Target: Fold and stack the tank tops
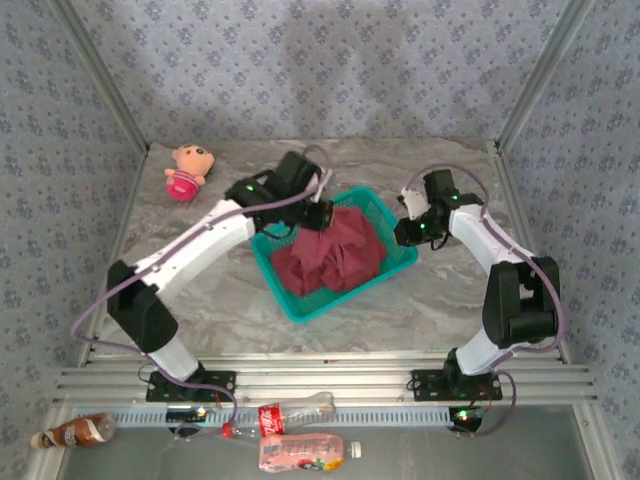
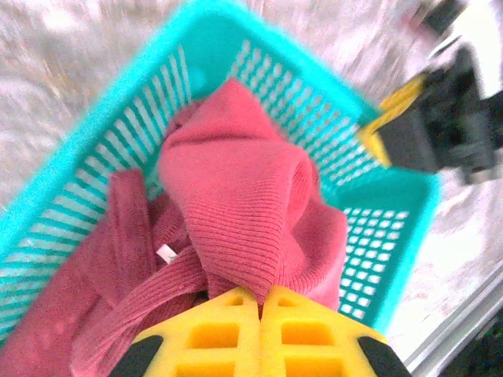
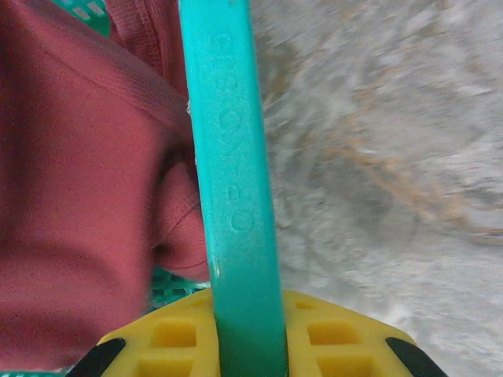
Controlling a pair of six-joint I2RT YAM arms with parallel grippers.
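Note:
The tops lie heaped inside, so I should lift my left gripper from the basket (image 1: 300, 305), then move it back and down to the marble tabletop to let go of the fold (image 1: 322, 230).
A maroon sweatshirt lies crumpled in a heap inside the teal mesh basket (image 1: 300, 305) at the table's middle. My left gripper (image 1: 318, 215) is over the basket's far side, shut on a raised fold of the sweatshirt (image 2: 236, 196); the ribbed cloth is pinched between the yellow fingertips of that gripper (image 2: 261, 294). My right gripper (image 1: 405, 232) is at the basket's right edge, and in the right wrist view this gripper (image 3: 247, 302) is shut on the teal rim (image 3: 228, 157), with the maroon cloth (image 3: 78, 196) just inside it.
A pink plush doll (image 1: 187, 170) sits at the table's far left. The marble tabletop (image 1: 430, 300) is bare to the right of and in front of the basket. Bottles (image 1: 300, 450) lie below the near edge, beyond the arm bases.

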